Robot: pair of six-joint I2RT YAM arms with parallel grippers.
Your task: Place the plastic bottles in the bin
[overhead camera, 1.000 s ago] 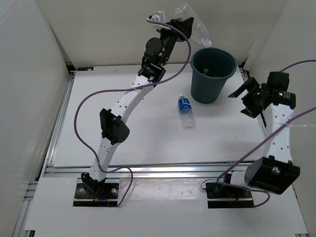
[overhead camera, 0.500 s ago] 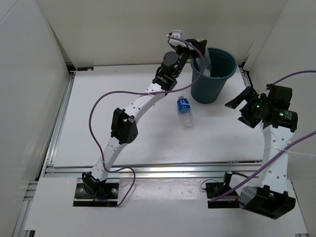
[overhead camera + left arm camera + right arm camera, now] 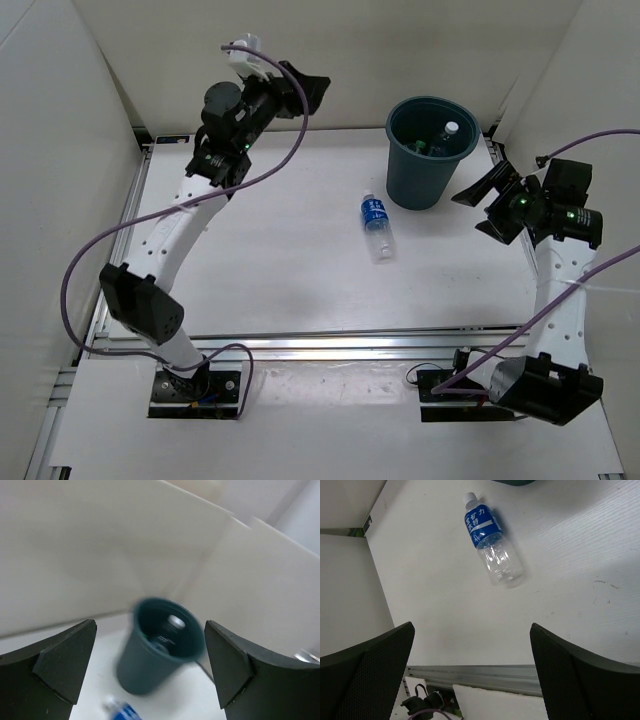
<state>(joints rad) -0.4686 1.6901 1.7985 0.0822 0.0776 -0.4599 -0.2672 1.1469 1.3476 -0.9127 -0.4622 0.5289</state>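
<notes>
The only bottle outside the bin (image 3: pixel 415 182) is below my left gripper and to its right in the top view. I will go down that way onto its blue label (image 3: pixel 376 226).
The bin (image 3: pixel 415 182) stands at the back right of the table, dark teal and tapering. Inside it lie a clear bottle with a white cap (image 3: pixel 447 134) and a green one (image 3: pixel 419 148). The left wrist view shows the bin (image 3: pixel 145 665) blurred, with bottles inside. One clear bottle with a blue label (image 3: pixel 376 226) lies on its side on the table in front of the bin, also in the right wrist view (image 3: pixel 492 547). My left gripper (image 3: pixel 316 90) hangs open and empty, high and well left of the bin. My right gripper (image 3: pixel 468 214) is open and empty, right of the bin.
White walls close in the table at the back and both sides. An aluminium rail (image 3: pixel 320 345) runs along the near edge, seen below the right gripper (image 3: pixel 520 672). Purple cables loop off both arms.
The left gripper carried a clear bottle over the bin, opened and let it drop in, then swung away to the left. The right arm shifted slightly.
</notes>
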